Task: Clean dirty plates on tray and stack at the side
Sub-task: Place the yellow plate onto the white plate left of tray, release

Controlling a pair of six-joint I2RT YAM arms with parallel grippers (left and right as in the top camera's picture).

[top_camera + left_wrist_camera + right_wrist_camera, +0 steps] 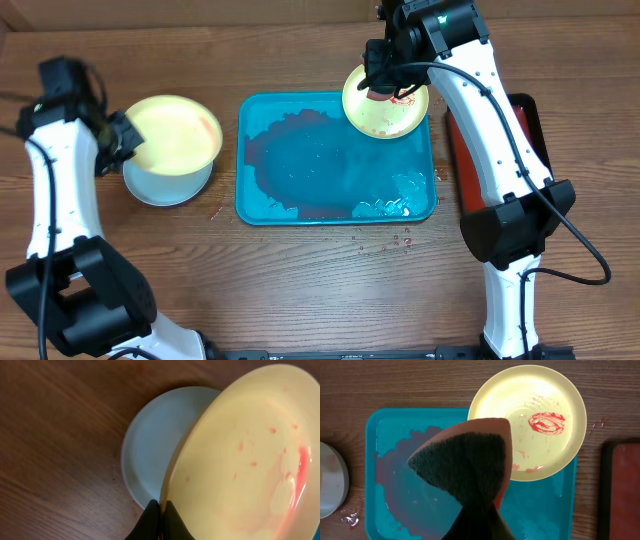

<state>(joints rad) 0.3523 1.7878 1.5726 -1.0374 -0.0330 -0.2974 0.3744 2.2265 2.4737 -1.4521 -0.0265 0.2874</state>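
My left gripper holds the yellow-green plate and should go down and back next. It should lay that plate on the pale plate (168, 182) (167, 449), which shows past the near edge of the held plate.
My left gripper (118, 135) is shut on the rim of a yellow-green plate (172, 130), held tilted above the pale blue-white plate (165, 186) on the table left of the tray. In the left wrist view the held plate (250, 455) shows faint red smears over the pale plate (155, 435), with the jaws (162, 510) pinching its edge. My right gripper (381, 78) is shut on an orange sponge with a dark scouring face (465, 460), above the second yellow-green plate (540, 420), which has a red sauce smear and rests on the turquoise tray's (255, 205) far right corner.
The tray (375, 425) holds a film of reddish water and foam. A red tray with a black rim (530, 125) lies at the right, partly under my right arm. Small droplets dot the wood in front of the tray (385, 243).
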